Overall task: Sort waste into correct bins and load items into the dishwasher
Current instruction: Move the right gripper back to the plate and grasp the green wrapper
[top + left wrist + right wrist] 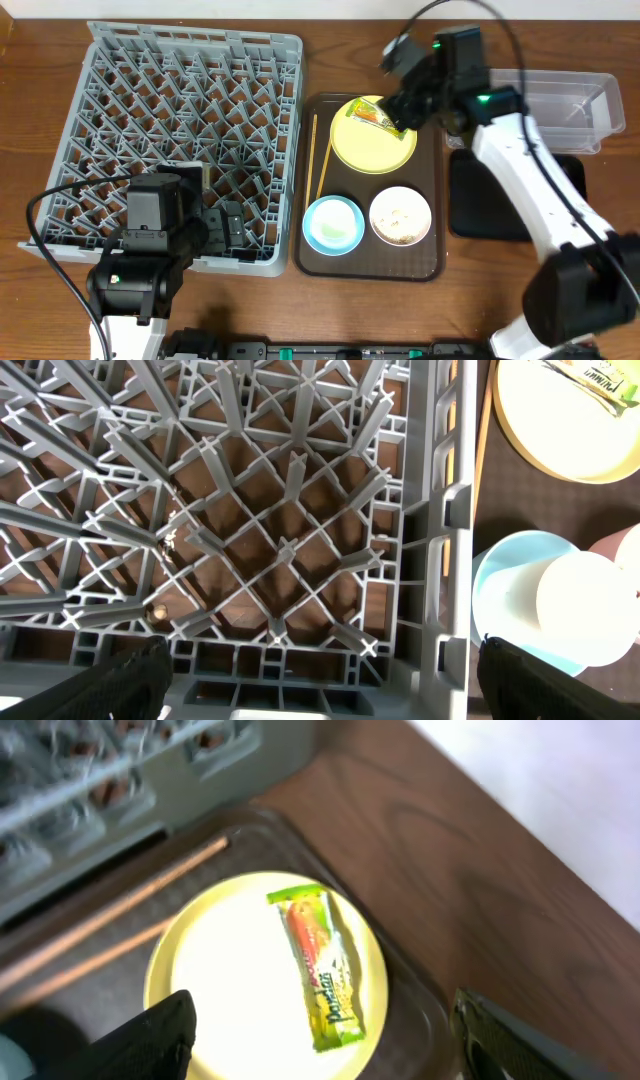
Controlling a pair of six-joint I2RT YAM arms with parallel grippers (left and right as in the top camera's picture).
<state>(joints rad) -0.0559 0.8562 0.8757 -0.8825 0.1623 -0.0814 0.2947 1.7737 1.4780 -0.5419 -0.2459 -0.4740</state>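
The lettered part of the snack wrapper (376, 117) (321, 966) lies below my open right gripper on the yellow plate. My gripper will go down onto it next and close there.
A green-and-yellow snack wrapper (376, 117) (321, 966) lies on the round yellow plate (372, 140) (235, 985) on the brown tray. My right gripper (408, 108) (320, 1045) is open and hovers just above the wrapper. The thin wooden chopsticks (312, 155) (110, 925) lie at the tray's left. The light blue bowl (333, 223) (500, 575) holds a white cup (585, 608). The cream-white bowl (400, 215) holds whitish scraps. My left gripper (215, 225) (320, 685) is open over the near right corner of the grey dish rack (180, 130) (290, 540).
The brown serving tray (370, 262) sits between the rack and the bins. The clear tub (570, 105) stands at the far right, with the black tray (480, 205) just in front of it, partly under my right arm.
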